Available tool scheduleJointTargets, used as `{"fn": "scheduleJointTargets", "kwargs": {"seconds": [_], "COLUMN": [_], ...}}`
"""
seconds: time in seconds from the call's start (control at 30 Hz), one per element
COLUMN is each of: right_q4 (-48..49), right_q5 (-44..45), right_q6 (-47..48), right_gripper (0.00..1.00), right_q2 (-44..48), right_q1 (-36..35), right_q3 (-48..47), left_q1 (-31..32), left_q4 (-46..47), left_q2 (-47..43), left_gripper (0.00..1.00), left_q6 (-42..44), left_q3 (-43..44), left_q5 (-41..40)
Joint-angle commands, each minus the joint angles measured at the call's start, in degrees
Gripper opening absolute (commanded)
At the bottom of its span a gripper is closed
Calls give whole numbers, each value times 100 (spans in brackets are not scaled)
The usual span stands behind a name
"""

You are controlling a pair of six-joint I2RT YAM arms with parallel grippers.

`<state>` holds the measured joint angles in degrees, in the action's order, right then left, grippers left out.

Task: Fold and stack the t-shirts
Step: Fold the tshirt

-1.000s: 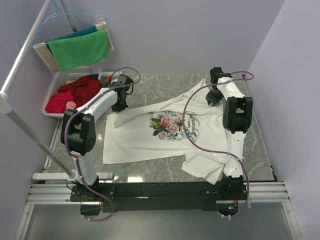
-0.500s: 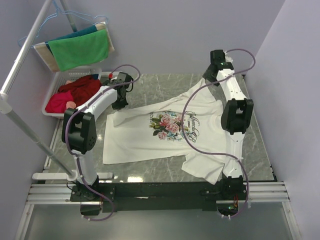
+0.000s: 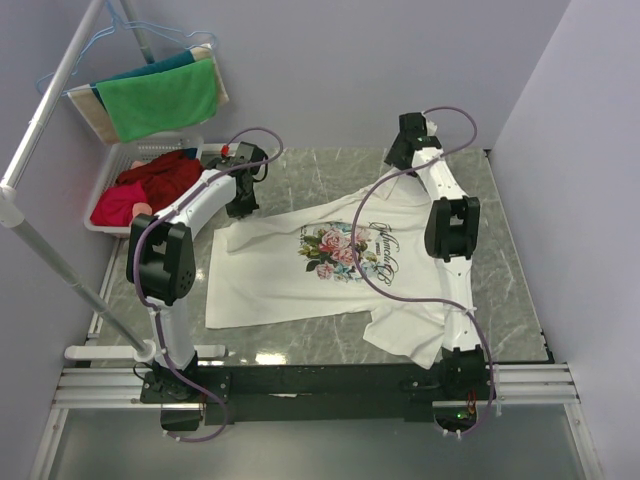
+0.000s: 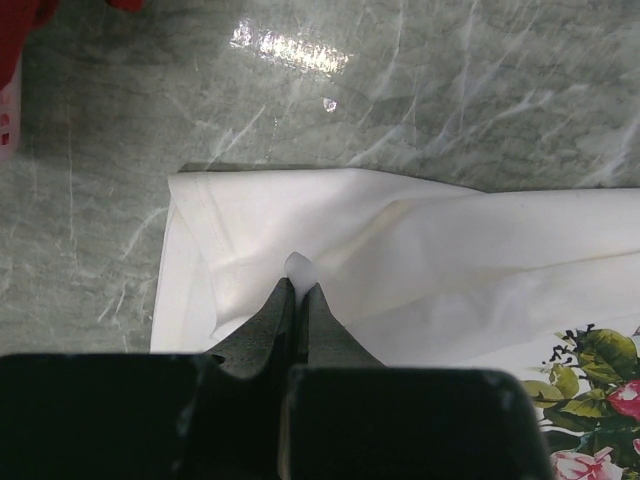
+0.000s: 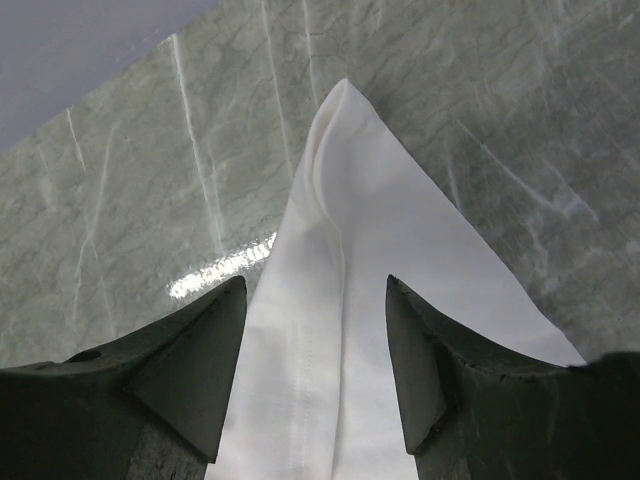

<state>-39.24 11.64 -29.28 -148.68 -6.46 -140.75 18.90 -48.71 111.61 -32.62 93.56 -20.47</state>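
The point of the far sleeve is below my right gripper's open fingers and beyond them, so my right gripper should next lower them toward it and close just short of it.
One white t-shirt (image 3: 270, 285) with a pink-rose print (image 3: 335, 250) lies spread on the marble table (image 3: 320, 170), its hem to the left. My left gripper (image 3: 243, 206) is at the shirt's far left corner. In the left wrist view the left gripper (image 4: 299, 287) is shut on a small pinch of the white t-shirt (image 4: 430, 240). My right gripper (image 3: 401, 160) hangs over the far sleeve. The right wrist view shows the right gripper (image 5: 315, 290) open, its fingers (image 5: 205, 350) on either side of the pointed sleeve (image 5: 350, 190) below, apart from the cloth.
A white basket (image 3: 150, 148) holding red garments (image 3: 150, 185) stands at the far left of the table. Green and teal cloths (image 3: 160, 98) hang on a rack (image 3: 50, 95) above it. Walls close in at the back and right.
My right gripper has opened wider, lifted off the shirt's right shoulder and moved back and left over the far sleeve. The left gripper stays shut on the corner, shifted slightly farther.
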Motion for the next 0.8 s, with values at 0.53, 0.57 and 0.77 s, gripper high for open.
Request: {"fn": "scheduleJointTargets", "kwargs": {"seconds": [0.53, 0.57, 0.77], "right_q4": [690, 699, 716], "right_q5": [-329, -346, -592], "right_q6": [-754, -798, -904], "right_gripper": [60, 59, 57], "right_q2": [-381, -390, -469], "right_q1": [321, 347, 426], "right_q3": [-489, -497, -541], "left_q1": [-17, -17, -17], "left_q4": [-200, -218, -279], "left_q2": [-272, -263, -254], "left_gripper": [1, 1, 1], "left_q6": [-16, -16, -7], "left_q3": [294, 303, 400], "left_q5": [219, 219, 192]}}
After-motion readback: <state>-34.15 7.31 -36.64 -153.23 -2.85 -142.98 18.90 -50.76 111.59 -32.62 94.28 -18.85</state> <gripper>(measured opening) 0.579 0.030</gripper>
